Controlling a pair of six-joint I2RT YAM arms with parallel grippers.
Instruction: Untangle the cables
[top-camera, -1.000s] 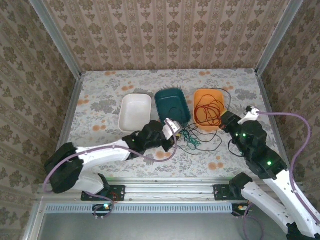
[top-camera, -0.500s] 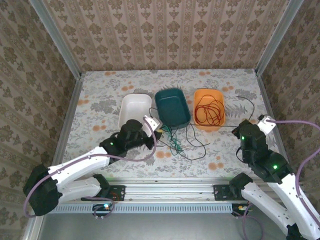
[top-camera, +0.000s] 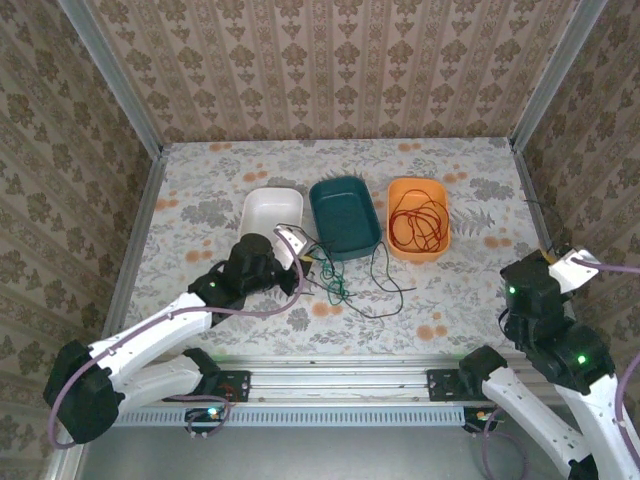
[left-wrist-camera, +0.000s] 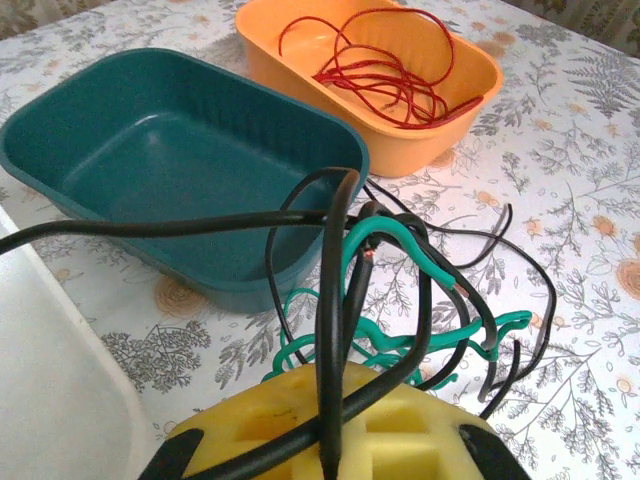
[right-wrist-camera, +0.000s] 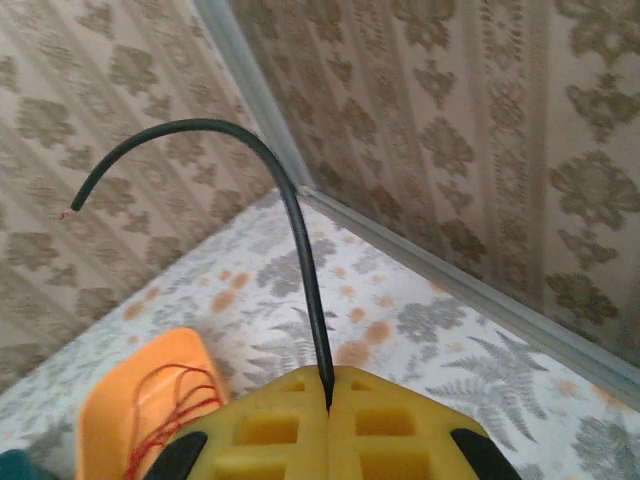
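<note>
The teal tray (top-camera: 343, 212) is empty. I will bring my right gripper across past the orange tray (top-camera: 404, 190), lower the black cable into the teal tray and let go.
In the orange tray (top-camera: 404, 190) the red cable (top-camera: 418, 222) lies coiled by itself. On the table in front of the teal tray (top-camera: 343, 212), the green cable (top-camera: 336, 287) and the black cable (top-camera: 392, 291) lie looped together. My left gripper (top-camera: 304, 260) is shut on strands of the black cable (left-wrist-camera: 338, 290), which cross over its yellow pads (left-wrist-camera: 250, 430); the green cable (left-wrist-camera: 400, 345) hangs tangled just beyond them. My right gripper (top-camera: 548, 256) is near the table's right edge. It (right-wrist-camera: 328, 388) is shut on a separate piece of black cable (right-wrist-camera: 300, 240), whose free end curls up to the left.
A white tray (top-camera: 270, 218) stands left of the teal tray, close behind my left gripper. The patterned walls and metal posts close in the table, and the right wall (right-wrist-camera: 480, 150) is near my right gripper. The orange tray (right-wrist-camera: 125, 405) lies to its left.
My left gripper has drawn back left toward the white tray with the black cable. My right gripper has swung out to the right edge with a separate piece of black cable.
</note>
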